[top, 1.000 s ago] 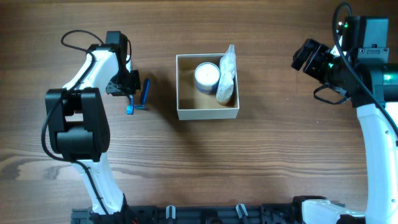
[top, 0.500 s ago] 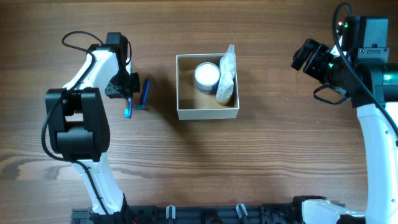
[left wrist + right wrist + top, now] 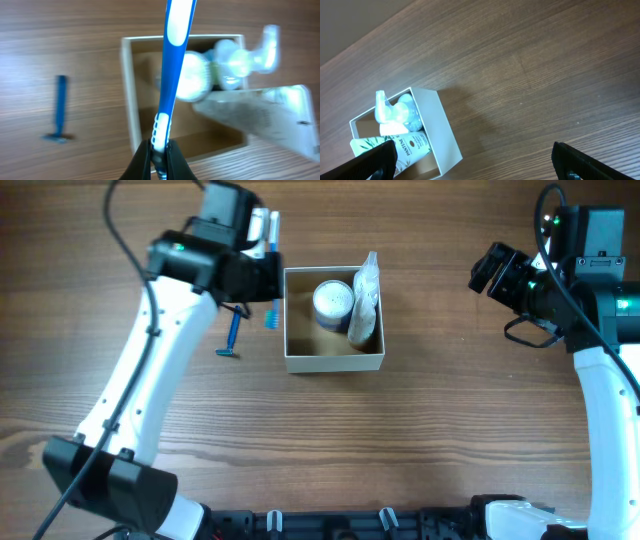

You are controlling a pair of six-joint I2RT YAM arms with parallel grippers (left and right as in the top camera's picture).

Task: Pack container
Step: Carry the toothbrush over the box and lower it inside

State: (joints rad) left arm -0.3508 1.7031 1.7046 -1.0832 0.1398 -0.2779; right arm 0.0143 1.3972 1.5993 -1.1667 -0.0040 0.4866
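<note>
Tan bottom (image 3: pixel 301 318) (image 3: pixel 148 89) of the container is empty beside the jar. My left gripper will next bring the toothbrush over the side of the container nearest the razor and down there.
The container (image 3: pixel 335 362) is a square white box with a tan inside, mid-table. It holds a round white-lidded jar (image 3: pixel 333 302) and a white tube (image 3: pixel 365 300) leaning on its right wall. My left gripper (image 3: pixel 268 280) is shut on a blue-and-white toothbrush (image 3: pixel 272 240) and holds it above the container's left wall. In the left wrist view the toothbrush (image 3: pixel 172 65) rises from the jaws (image 3: pixel 159 150) over the container's rim (image 3: pixel 131 100). My right gripper (image 3: pixel 490 270) is open and empty, far right of the box. It is also open in the right wrist view (image 3: pixel 475 160).
A blue razor (image 3: pixel 232 335) lies on the wood table left of the container, and it also shows in the left wrist view (image 3: pixel 60 107). The right wrist view shows the container (image 3: pixel 442 130) with the tube (image 3: pixel 407 145) inside it.
My left arm has lifted the toothbrush off the table beside the razor and swung right and up to the container's left wall. The razor stays put. The right arm has not moved.
</note>
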